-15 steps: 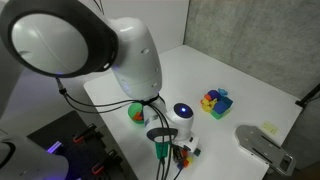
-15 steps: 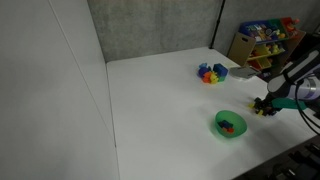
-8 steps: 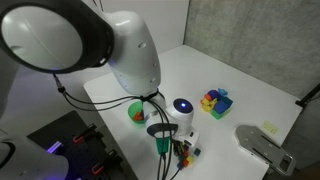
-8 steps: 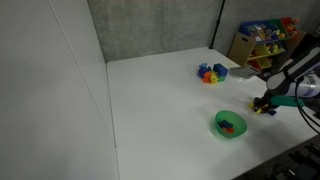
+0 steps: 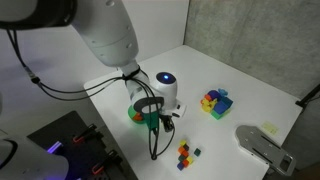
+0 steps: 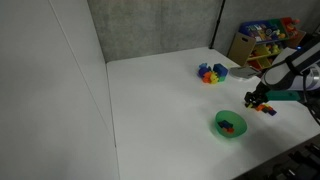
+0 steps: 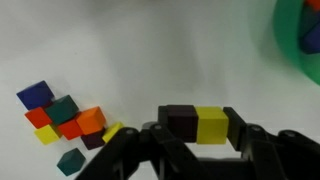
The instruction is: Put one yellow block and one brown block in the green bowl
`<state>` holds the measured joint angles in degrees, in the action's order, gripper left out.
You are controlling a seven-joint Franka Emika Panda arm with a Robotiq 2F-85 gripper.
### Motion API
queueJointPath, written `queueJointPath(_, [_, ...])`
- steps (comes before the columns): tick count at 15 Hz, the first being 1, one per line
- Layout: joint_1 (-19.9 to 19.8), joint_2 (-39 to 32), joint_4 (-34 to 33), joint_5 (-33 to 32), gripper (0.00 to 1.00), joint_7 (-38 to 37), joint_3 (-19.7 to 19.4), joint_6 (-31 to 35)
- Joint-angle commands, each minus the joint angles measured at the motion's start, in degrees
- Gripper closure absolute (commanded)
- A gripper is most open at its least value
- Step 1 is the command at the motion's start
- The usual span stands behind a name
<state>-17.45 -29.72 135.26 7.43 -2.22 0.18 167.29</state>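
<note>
The pinched blocks still hang over bare table. They go toward the right in the wrist view next, over the green bowl's opening, for my gripper to release there.
In the wrist view my gripper is shut on a dark brown block and a yellow block, pinched side by side and held above the table. The green bowl is at the top right there, partly cut off. In both exterior views the gripper hangs just beside the bowl, which holds a few small coloured pieces. The arm hides part of the bowl in an exterior view.
A pile of small loose cubes lies on the white table below the gripper. A bigger heap of coloured blocks sits farther back. A shelf of toys stands beyond the table.
The gripper has risen from the pile of small cubes and moved toward the green bowl, carrying the brown and yellow blocks.
</note>
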Motion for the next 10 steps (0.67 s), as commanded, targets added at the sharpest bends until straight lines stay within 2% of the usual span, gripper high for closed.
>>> queueJointPath(1, [2.6, 10.1, 8.1, 2.6, 0.69, 1.3, 3.6, -0.5])
queueJointPath(5, [4.4, 17.0, 12.4, 8.3, 0.69, 2.5, 9.6, -3.2])
queueJointPath(6, [5.1, 18.0, 12.8, 10.0, 0.19, 2.4, 10.4, -4.5])
queueJointPath(8, [6.9, 19.9, 13.4, 12.5, 0.14, 2.6, 10.6, -6.9])
queueJointPath(10, [8.6, 21.9, 13.7, 13.8, 0.0, 2.4, 9.5, -9.7])
